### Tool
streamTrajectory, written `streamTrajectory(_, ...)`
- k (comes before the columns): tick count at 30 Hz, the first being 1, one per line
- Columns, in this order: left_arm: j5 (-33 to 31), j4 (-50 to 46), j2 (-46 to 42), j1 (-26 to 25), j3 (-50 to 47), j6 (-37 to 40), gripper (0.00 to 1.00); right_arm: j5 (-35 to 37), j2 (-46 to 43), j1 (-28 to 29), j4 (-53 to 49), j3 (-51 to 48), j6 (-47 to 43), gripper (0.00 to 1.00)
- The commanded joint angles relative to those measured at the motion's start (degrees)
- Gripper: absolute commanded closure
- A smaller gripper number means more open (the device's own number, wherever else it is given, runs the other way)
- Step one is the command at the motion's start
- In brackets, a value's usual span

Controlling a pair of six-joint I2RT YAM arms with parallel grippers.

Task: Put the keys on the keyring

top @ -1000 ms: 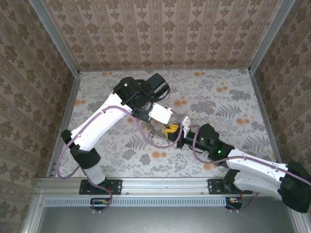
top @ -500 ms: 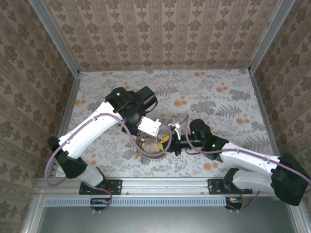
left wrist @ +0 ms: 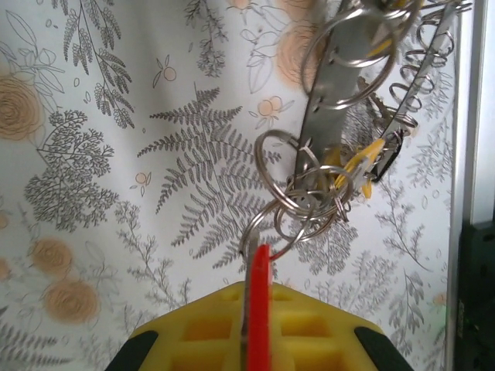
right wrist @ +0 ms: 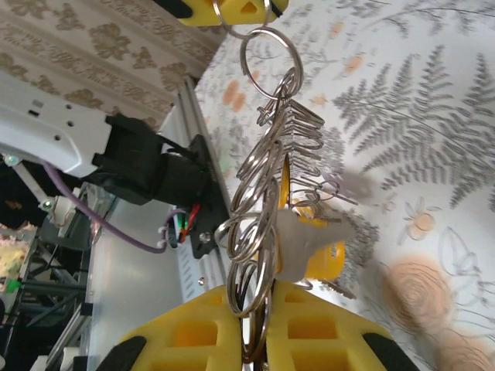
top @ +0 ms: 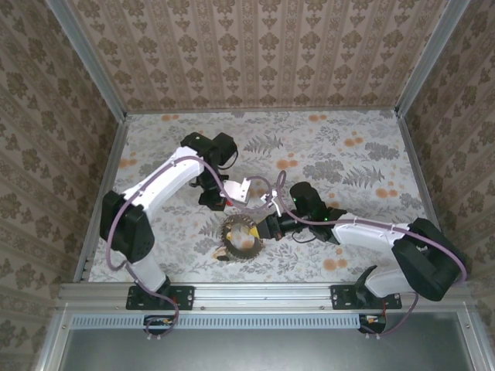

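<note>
My left gripper will next move down toward the floral tabletop beside the keyring and let go of the red key [left wrist: 260, 309] there, because the key is already linked to the keyring.
The keyring [top: 240, 238] is a silvery loop strung with many small rings, hanging between the two grippers just above the floral table. My left gripper [left wrist: 257, 297] is shut on a red key [left wrist: 260, 309]. The key's head end is on a small ring at the end of the keyring cluster [left wrist: 309, 205]. A yellow key [left wrist: 360, 162] hangs among the rings. My right gripper [right wrist: 259, 309] is shut on the keyring [right wrist: 259, 193] at its other end. There a yellow key head [right wrist: 329, 259] sits behind a whitish tag. The left gripper [right wrist: 236, 8] shows at the far end.
Patterned walls with metal corner posts [top: 89, 58] box in the table on three sides. The aluminium rail [top: 255, 294] with both arm bases runs along the near edge. The left arm [top: 166, 178] and right arm [top: 363, 232] meet near the table's middle front.
Both grippers, with the keyring between them, have moved toward the near left. The left arm has folded back and the right arm has stretched out further left.
</note>
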Motion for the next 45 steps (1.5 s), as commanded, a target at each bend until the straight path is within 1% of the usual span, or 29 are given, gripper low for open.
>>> streamTrajectory(1, 6.1, 2.5, 2.6, 1.1, 0.9, 2.6, 1.0, 1.8, 2.3, -0.6, -8.5, 2.0, -0.8, 0.86)
streamTrajectory(5, 11.8, 7.8, 6.3, 2.3, 0.1, 2.7, 1.0, 6.2, 3.0, -1.7, -14.7, 3.5, -3.6, 0.84)
streamTrajectory(7, 13.5, 8.7, 8.9, 2.9, 1.0, 2.2, 1.0, 9.0, 1.9, -2.1, -16.4, 3.1, -4.2, 0.74)
streamTrajectory(9, 14.3, 8.6, 11.4, 3.3, 2.1, 2.5, 1.0, 11.5, 0.5, -2.5, -17.9, 2.6, -4.9, 0.7)
streamTrajectory(13, 16.0, 9.4, 15.6, 4.1, 3.4, 3.2, 1.0, 16.3, -5.3, -4.1, -18.0, 0.0, -5.1, 0.69)
streamTrajectory(15, 17.6, 8.4, 18.1, 4.9, 4.9, 3.9, 1.0, 20.3, -8.9, -4.5, -19.0, -1.2, -6.0, 0.65)
streamTrajectory(18, 16.2, 6.7, 21.6, 5.9, 7.5, 4.2, 1.0, 26.6, -15.4, -4.5, -21.7, -2.4, -8.5, 0.62)
streamTrajectory(21, 16.1, 7.2, 24.2, 6.5, 8.7, 4.6, 1.0, 32.0, -21.9, -4.6, -23.3, -4.3, -9.9, 0.54)
streamTrajectory(24, 17.3, 8.6, 26.0, 7.6, 9.7, 3.7, 0.99, 35.7, -28.2, -4.6, -24.8, -6.1, -11.9, 0.52)
streamTrajectory(26, 17.5, 10.0, 26.6, 8.2, 10.1, 2.4, 0.93, 38.0, -32.1, -4.6, -25.7, -6.9, -13.1, 0.5)
streamTrajectory(29, 17.0, 12.9, 27.2, 8.9, 10.2, 0.2, 0.76, 41.7, -37.2, -4.6, -26.4, -7.7, -14.5, 0.47)
streamTrajectory(30, 16.9, 12.9, 27.5, 9.2, 10.6, 0.1, 0.55, 43.1, -38.6, -4.6, -26.9, -7.7, -14.8, 0.46)
streamTrajectory(31, 16.7, 12.5, 28.0, 9.4, 11.3, 0.1, 0.01, 44.3, -39.5, -4.6, -27.3, -7.6, -15.1, 0.45)
streamTrajectory(32, 16.5, 11.7, 28.5, 9.7, 12.2, 0.2, 0.0, 45.1, -40.2, -4.6, -27.6, -7.5, -15.4, 0.45)
streamTrajectory(35, 14.8, 10.1, 29.8, 10.0, 15.3, -1.3, 0.0, 47.4, -41.7, -4.6, -28.3, -7.2, -15.9, 0.45)
streamTrajectory(36, 13.6, 10.6, 30.0, 11.8, 15.8, -2.7, 0.0, 48.1, -42.0, -4.6, -28.0, -7.1, -15.9, 0.44)
streamTrajectory(38, 11.2, 13.1, 29.5, 12.5, 15.8, -6.4, 0.0, 49.8, -42.2, -4.6, -27.7, -6.8, -15.9, 0.43)
streamTrajectory(40, 9.1, 16.9, 27.8, 13.1, 14.3, -10.3, 0.0, 52.3, -42.5, -4.6, -27.3, -6.4, -15.9, 0.37)
streamTrajectory(43, 7.6, 24.2, 21.8, 14.3, 8.7, -16.0, 0.0, 57.7, -43.8, -4.6, -26.1, -5.8, -17.4, 0.3)
streamTrajectory(45, 8.7, 29.1, 16.5, 15.5, 5.0, -20.2, 0.0, 62.3, -45.2, -4.7, -25.4, -5.2, -19.9, 0.18)
